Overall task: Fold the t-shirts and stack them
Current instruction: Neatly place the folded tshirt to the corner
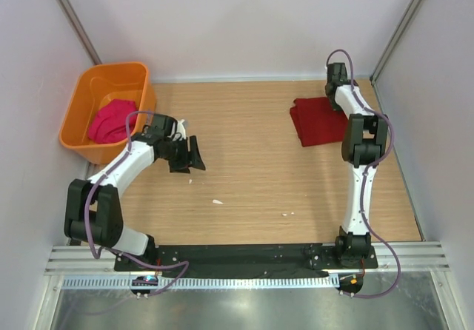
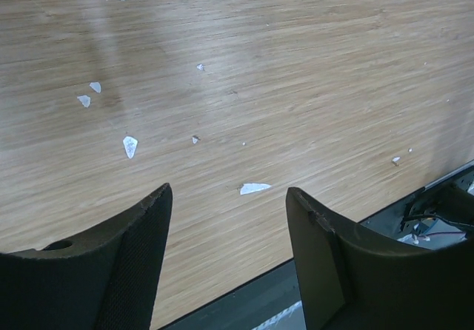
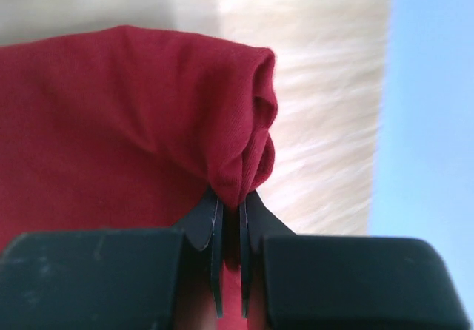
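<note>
The far corner of the table still shows bare wood. My right gripper should next pull the pinched crimson t-shirt [image 1: 317,120] outward and to the right in the top view, into that corner.
A dark crimson t-shirt [image 1: 317,120] lies folded at the back right of the table. My right gripper [image 1: 335,87] is at its far right corner, shut on a bunched fold of the crimson cloth [image 3: 148,123]; in the right wrist view the cloth is pinched between the gripper's tips [image 3: 231,206]. A magenta-pink t-shirt [image 1: 111,121] lies crumpled inside the orange tub [image 1: 83,102] at the back left. My left gripper [image 1: 194,155] is open and empty above bare wood, right of the tub; in the left wrist view nothing lies in its gap [image 2: 228,197].
Small white scraps [image 2: 253,188] lie scattered on the wooden tabletop [image 1: 252,167]. The black base rail [image 1: 244,256] runs along the near edge. Pale walls enclose the table on three sides.
</note>
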{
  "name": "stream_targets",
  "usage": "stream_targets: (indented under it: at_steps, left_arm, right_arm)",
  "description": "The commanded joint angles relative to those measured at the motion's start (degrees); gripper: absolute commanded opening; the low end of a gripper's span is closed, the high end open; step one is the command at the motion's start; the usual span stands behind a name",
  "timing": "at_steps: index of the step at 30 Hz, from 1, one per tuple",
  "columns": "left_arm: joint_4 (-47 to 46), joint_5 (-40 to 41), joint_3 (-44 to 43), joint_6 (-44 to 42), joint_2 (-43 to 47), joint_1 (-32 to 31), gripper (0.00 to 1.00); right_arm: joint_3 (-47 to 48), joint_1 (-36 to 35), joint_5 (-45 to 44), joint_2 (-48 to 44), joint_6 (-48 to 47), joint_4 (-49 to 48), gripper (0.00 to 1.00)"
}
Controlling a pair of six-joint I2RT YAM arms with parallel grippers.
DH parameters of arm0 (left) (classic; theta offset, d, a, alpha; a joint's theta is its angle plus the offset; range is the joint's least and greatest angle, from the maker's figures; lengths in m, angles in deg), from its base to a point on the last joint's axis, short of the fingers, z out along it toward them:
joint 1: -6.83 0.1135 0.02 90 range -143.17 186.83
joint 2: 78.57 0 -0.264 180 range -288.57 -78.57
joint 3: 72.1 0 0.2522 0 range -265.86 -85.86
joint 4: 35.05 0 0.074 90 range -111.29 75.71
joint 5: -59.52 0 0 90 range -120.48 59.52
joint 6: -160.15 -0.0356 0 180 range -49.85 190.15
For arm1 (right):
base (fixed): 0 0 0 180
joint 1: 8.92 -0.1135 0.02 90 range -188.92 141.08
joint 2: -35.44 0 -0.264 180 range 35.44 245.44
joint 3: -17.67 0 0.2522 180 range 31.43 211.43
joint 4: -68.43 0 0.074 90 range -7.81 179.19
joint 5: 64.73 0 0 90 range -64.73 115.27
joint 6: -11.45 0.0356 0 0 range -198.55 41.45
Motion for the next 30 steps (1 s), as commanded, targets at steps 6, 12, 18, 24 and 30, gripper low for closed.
stream_targets:
  at_steps: [6,12,18,24,30]
  left_arm:
    - [-2.24,-1.8,-1.19,-1.27,-4.07,0.01,0.64]
    - [-1.27,-1.71,-4.08,-1.27,-7.85,0.01,0.63]
    - [-0.74,-2.51,-7.08,-0.22,-11.63,0.01,0.61]
    - [-0.39,-2.59,-8.04,0.48,-12.51,0.01,0.61]
    - [0.31,-2.51,-8.57,0.22,-12.78,0.01,0.61]
  right_arm:
    - [15.94,2.38,-13.46,10.85,-9.36,-13.88,0.01]
    - [22.81,4.67,-15.4,16.74,-8.83,-18.19,0.01]
    - [25.44,6.87,-14.88,19.47,-6.9,-20.56,0.01]
    - [27.2,7.48,-8.9,21.84,-7.77,-24.6,0.01]
    - [30.28,7.75,-5.03,23.25,-6.2,-27.59,0.01]
